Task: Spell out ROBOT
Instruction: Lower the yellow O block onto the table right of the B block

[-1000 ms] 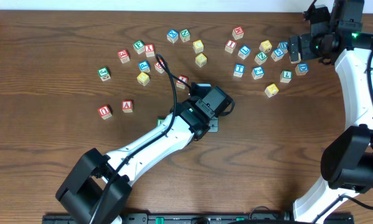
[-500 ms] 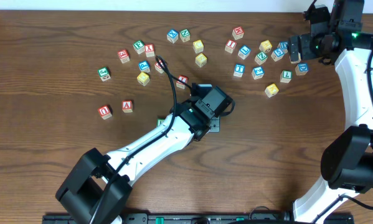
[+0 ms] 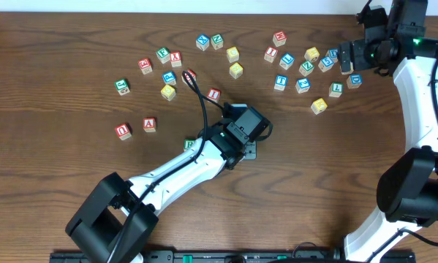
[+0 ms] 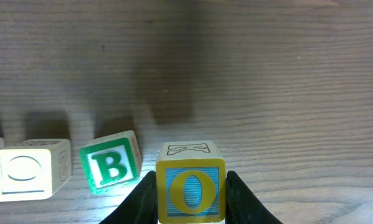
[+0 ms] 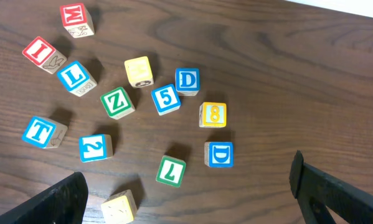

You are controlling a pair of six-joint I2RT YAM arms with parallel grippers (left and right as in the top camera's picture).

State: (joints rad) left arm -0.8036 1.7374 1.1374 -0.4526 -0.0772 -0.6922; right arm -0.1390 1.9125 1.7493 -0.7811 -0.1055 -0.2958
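My left gripper is above the bare spot beside the green B block (image 3: 189, 144), so next it needs to move down to the tabletop and release the yellow-edged block.
My left gripper (image 4: 190, 200) is shut on a yellow-edged block with a yellow O on blue (image 4: 190, 188). It holds this block just right of a tilted green B block (image 4: 111, 167), low over the table. A pale block with an O (image 4: 25, 173) sits left of the B. In the overhead view the left gripper (image 3: 237, 137) is at mid-table, with a green block (image 3: 189, 144) showing beside the arm. My right gripper (image 5: 186, 193) is open and empty, high over the back-right cluster, which includes a blue T block (image 5: 42, 132).
Loose letter blocks lie scattered across the back of the table (image 3: 365, 168). A red I block (image 3: 213, 93) sits just behind the left gripper. A green 7 block (image 5: 171, 170) and a blue D block (image 5: 218, 154) lie under the right gripper.
My left gripper has moved slightly down with the O block. The right arm has not moved.
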